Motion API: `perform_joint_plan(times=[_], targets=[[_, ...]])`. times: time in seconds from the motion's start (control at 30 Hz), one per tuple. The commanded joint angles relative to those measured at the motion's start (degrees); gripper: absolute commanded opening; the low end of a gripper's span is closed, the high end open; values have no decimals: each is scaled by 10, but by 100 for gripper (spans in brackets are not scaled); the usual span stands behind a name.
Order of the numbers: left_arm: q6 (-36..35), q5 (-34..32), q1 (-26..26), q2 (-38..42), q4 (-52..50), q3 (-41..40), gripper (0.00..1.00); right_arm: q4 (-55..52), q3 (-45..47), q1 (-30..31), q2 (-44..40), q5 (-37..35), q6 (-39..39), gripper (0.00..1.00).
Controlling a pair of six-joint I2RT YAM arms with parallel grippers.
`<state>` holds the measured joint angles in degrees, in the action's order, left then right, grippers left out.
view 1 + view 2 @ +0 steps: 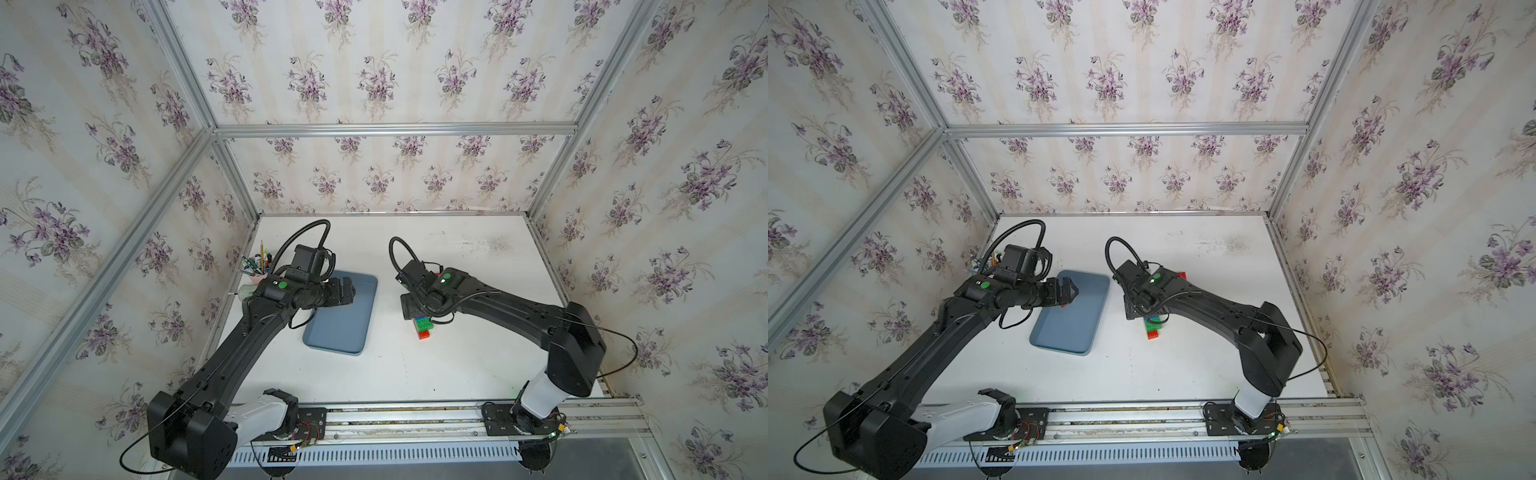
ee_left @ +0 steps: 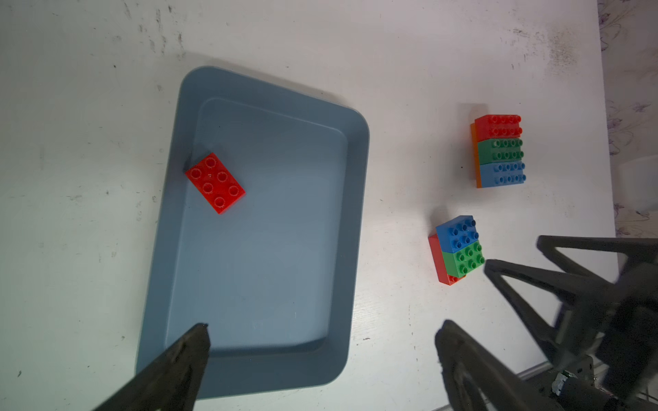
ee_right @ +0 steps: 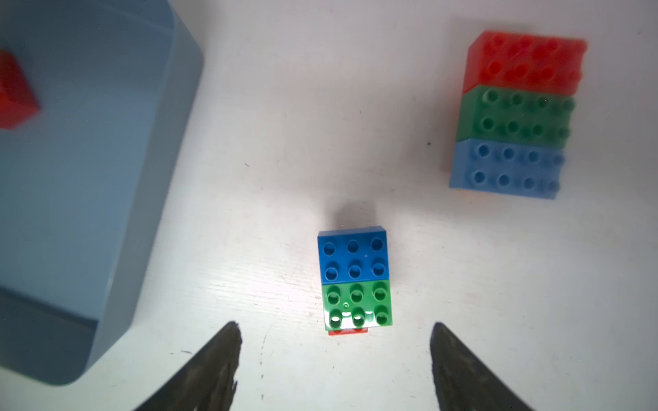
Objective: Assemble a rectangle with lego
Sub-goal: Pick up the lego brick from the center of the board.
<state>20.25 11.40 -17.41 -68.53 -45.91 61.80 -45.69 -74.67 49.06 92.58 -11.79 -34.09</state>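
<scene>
My left gripper turns its open fingers and lowers them outward around the long sides of the red lego brick (image 2: 215, 183) next, since it lies at an angle below and outward.
A single red lego brick (image 2: 215, 183) lies studs up inside the grey-blue tray (image 2: 178, 249), near one long wall. On the white table to the tray's right stands a small stack (image 3: 355, 281): blue and green bricks on a red one. Farther back sits a larger stack (image 3: 516, 117) of red, green and blue bricks on an orange base. My right gripper (image 3: 335, 325) hangs open above the small stack, its fingers apart from the bricks and holding nothing. My left gripper (image 2: 325, 325) is wide open over the tray's near end and empty.
The tray (image 1: 345, 328) lies left of centre on the table. A pink cup of pens (image 1: 257, 266) stands by the left wall behind my left arm. Papered walls close three sides, and a metal rail (image 1: 415, 415) runs along the front edge.
</scene>
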Motion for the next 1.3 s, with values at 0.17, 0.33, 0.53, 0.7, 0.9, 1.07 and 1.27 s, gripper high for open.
perform_joint_plan(times=[0.17, 0.33, 0.53, 0.7, 0.9, 1.07, 1.27], targets=[[34, -112, -35, -88, -77, 47, 100, 118, 113, -131, -171, 159, 59, 80], [54, -163, -54, -204, -106, 96, 99, 136, 152, -152, -197, 158, 78, 79], [152, -177, -49, -304, -109, 143, 90, 155, 175, -152, -203, 168, 84, 78], [208, -168, -31, -353, -66, 144, 75, 157, 184, -153, -217, 165, 91, 79], [199, -165, -21, -396, -37, 143, 70, 155, 197, -159, -232, 159, 96, 79], [187, -171, -14, -411, -2, 128, 70, 157, 193, -161, -221, 168, 95, 79], [181, -185, 0, -411, 20, 109, 67, 155, 188, -161, -210, 168, 92, 79]])
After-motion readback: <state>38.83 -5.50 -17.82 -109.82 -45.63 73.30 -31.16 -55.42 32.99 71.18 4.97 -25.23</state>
